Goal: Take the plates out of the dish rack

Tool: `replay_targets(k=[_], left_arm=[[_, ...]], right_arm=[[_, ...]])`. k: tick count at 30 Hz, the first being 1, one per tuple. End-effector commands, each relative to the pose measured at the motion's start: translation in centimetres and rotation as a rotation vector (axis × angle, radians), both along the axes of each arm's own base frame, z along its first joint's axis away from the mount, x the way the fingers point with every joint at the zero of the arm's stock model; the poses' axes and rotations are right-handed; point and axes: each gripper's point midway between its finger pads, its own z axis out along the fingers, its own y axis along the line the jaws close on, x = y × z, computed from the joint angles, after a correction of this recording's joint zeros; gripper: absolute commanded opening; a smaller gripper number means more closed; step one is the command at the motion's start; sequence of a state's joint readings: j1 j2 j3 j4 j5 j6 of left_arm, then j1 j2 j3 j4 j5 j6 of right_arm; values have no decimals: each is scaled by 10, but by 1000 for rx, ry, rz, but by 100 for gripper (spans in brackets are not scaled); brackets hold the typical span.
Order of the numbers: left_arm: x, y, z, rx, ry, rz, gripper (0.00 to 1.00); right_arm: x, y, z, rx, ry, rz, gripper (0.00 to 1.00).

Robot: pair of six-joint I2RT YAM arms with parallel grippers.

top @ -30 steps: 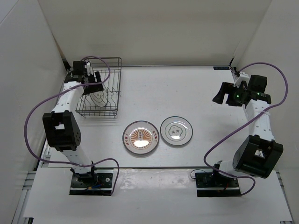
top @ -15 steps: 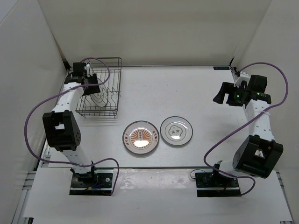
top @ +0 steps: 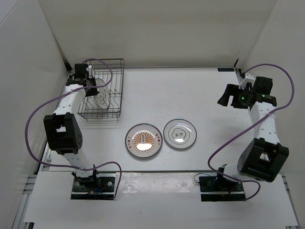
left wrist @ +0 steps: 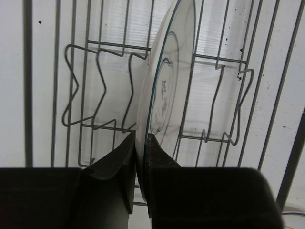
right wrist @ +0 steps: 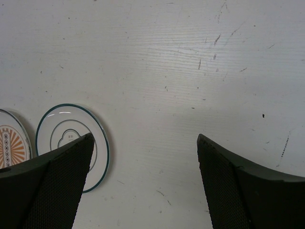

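As the flat white plate (top: 180, 134) matches the held one, I should raise my left gripper, swing to the right in the top view, and lower to release atop it.
A white plate (left wrist: 167, 86) with a teal-green rim stands on edge in the dark wire dish rack (top: 119, 90) at the table's far left. My left gripper (left wrist: 141, 138) is shut on that plate's upper rim, one finger on each face. In the top view the same plate (top: 102, 99) shows just right of the left gripper (top: 94, 89). Two plates lie flat mid-table: an orange sunburst plate (top: 143, 140) and a white plate (top: 179, 133). My right gripper (top: 223, 97) hovers open and empty at the far right, above bare table (right wrist: 145, 138).
White walls close in the table on the left, back and right. The rack's upright wires (left wrist: 56, 71) and zigzag slot dividers stand on both sides of the gripped plate. In the right wrist view the white plate (right wrist: 71, 138) and orange plate (right wrist: 12, 143) lie at the lower left.
The left gripper has closed from open onto the rim of the plate in the rack. The right arm and the two flat plates have not moved.
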State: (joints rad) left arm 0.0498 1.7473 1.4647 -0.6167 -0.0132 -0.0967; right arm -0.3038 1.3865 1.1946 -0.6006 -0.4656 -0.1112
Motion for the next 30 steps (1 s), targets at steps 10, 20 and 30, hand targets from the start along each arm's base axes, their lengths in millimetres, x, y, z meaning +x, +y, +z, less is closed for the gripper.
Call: replay_targets(k=[10, 20, 30], left_arm=[[18, -8, 108, 76, -258, -62, 8], [30, -17, 235, 59, -610, -61, 2], [26, -145, 321, -561, -796, -466, 0]], right_arm=[[5, 2, 7, 23, -40, -1, 90], [7, 2, 13, 48, -47, -27, 90], [19, 9, 35, 134, -74, -36, 90]])
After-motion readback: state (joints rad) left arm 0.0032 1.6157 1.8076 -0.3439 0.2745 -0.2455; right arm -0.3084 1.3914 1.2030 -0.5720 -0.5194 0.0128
